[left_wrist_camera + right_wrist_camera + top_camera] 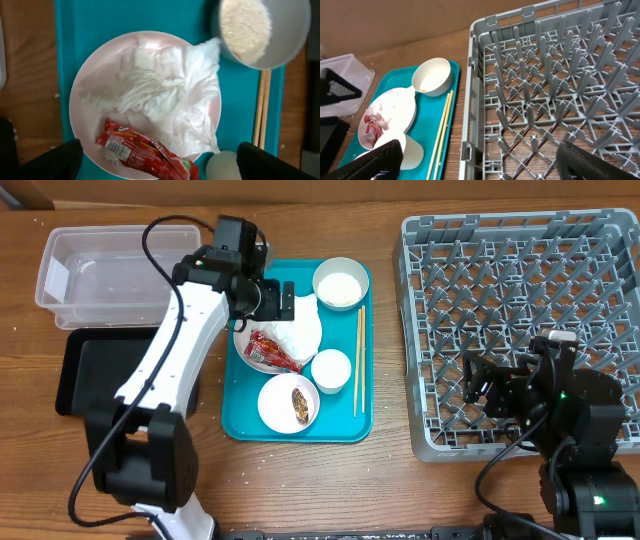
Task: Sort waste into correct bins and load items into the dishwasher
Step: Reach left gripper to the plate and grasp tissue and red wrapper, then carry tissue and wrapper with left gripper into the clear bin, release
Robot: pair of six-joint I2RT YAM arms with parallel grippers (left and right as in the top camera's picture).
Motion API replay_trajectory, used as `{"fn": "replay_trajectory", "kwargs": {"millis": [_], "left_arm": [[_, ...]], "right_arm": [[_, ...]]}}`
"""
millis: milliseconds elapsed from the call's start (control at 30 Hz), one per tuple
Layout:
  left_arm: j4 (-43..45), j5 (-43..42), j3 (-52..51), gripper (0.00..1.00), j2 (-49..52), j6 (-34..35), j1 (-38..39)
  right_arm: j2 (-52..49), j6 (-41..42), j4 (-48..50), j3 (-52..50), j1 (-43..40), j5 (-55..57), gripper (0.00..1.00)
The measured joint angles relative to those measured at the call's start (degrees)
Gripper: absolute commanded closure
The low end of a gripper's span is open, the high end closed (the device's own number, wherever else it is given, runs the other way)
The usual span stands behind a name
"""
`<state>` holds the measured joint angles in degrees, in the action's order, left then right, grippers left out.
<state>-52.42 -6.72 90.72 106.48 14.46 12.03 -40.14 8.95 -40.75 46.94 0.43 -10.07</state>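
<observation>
The left gripper turns and moves down next, onto the red-and-white wrapper (271, 351) (144, 151) and the paper beside it.
A white plate (300, 332) on the teal tray holds crumpled white paper (165, 95) and the red-and-white wrapper (272, 350), which also shows in the left wrist view (145, 152). My left gripper (278, 305) hovers over this plate, open and empty, its fingers either side of the wrapper (160, 167). The grey-green bowl (340, 285) holds rice (245, 27). A small white cup (331, 370), the chopsticks (359, 360) and a second plate (275, 405) with a brown lump (300, 406) lie nearby. My right gripper (480, 388) is open and empty over the grey dish rack (520, 290).
The clear tub (110, 265) stands at the back left with the black tray (90, 375) just in front of it, partly under my left arm. The teal tray (245, 415) sits between these bins and the rack.
</observation>
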Motion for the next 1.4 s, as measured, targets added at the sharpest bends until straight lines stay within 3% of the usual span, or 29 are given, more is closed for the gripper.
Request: {"fn": "replay_trajectory", "kwargs": {"millis": [333,633,667,700,833,1133,1400], "left_arm": [[-1.2,1.7,0.1,0.00,7.3,21.0,0.4],[-0.1,2.5,0.5,0.01,16.6,25.0,0.4],[0.4,2.4,0.7,0.05,16.6,25.0,0.4],[0.6,2.5,0.8,0.19,16.8,25.1,0.4],[0.9,3.0,1.0,0.94,17.1,24.0,0.4],[-1.5,2.6,3.1,0.96,18.1,20.7,0.4],[-20.2,1.3,25.7,0.96,20.6,14.4,0.4]], "right_arm": [[0.0,0.0,-0.7,0.0,0.0,0.0,0.00],[-2.2,0.0,-1.9,0.0,0.0,0.0,0.00],[-2.5,0.0,-1.9,0.0,0.0,-0.1,0.00],[-2.7,0.0,-1.9,0.0,0.0,-0.2,0.00],[-3.8,0.0,-1.9,0.0,0.0,-0.2,0.00],[-5.4,0.0,-1.8,0.0,0.0,-0.2,0.00],[-5.5,0.1,-1.2,0.0,0.0,-0.2,0.00]]}}
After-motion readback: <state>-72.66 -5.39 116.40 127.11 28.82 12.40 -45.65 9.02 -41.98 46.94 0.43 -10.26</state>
